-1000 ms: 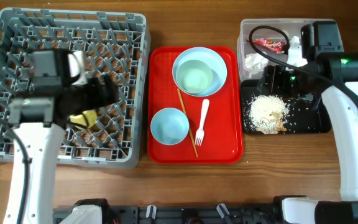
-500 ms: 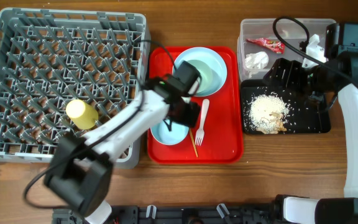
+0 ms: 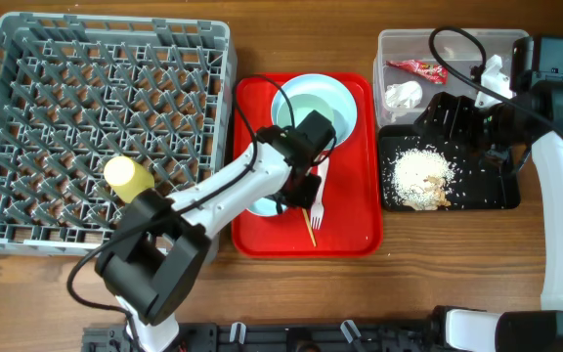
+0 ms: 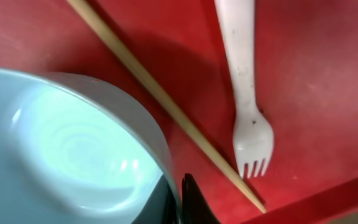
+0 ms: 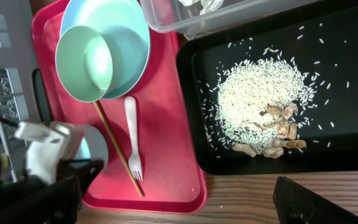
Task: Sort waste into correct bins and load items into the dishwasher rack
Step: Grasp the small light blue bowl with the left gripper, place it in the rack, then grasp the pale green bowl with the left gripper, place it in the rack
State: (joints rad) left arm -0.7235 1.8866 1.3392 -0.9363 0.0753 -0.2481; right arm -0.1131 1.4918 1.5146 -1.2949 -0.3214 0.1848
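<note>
My left gripper must next go up and left in the overhead view to release the pale-blue bowl on the empty rack wires outward of the yellow cup.
My left gripper (image 3: 302,192) is shut on the right rim of the small pale-blue bowl (image 3: 261,207) on the red tray; in the left wrist view its dark jaws (image 4: 180,205) pinch the bowl's (image 4: 73,149) wall. Beside it lie the white fork (image 4: 244,81) and the chopstick (image 4: 160,99). A second bowl (image 3: 296,106) sits on the plate (image 3: 346,103). The yellow cup (image 3: 128,179) lies in the grey rack (image 3: 27,59). My right gripper (image 3: 457,122) hangs open and empty over the black tray (image 3: 487,196) of rice scraps (image 3: 418,176). The clear tub (image 3: 399,44) holds the red wrapper (image 3: 418,68) and napkin (image 3: 402,95).
The red tray (image 3: 355,230) lies between the rack and the two bins. My left arm reaches across the tray's left edge from the front of the table. A black cable loops over the clear tub. Bare wood runs along the front.
My left arm has swung from the rack to the red tray, leaving the yellow cup in the rack, and closed on the small bowl's rim. The right arm shifted slightly, then stayed still.
</note>
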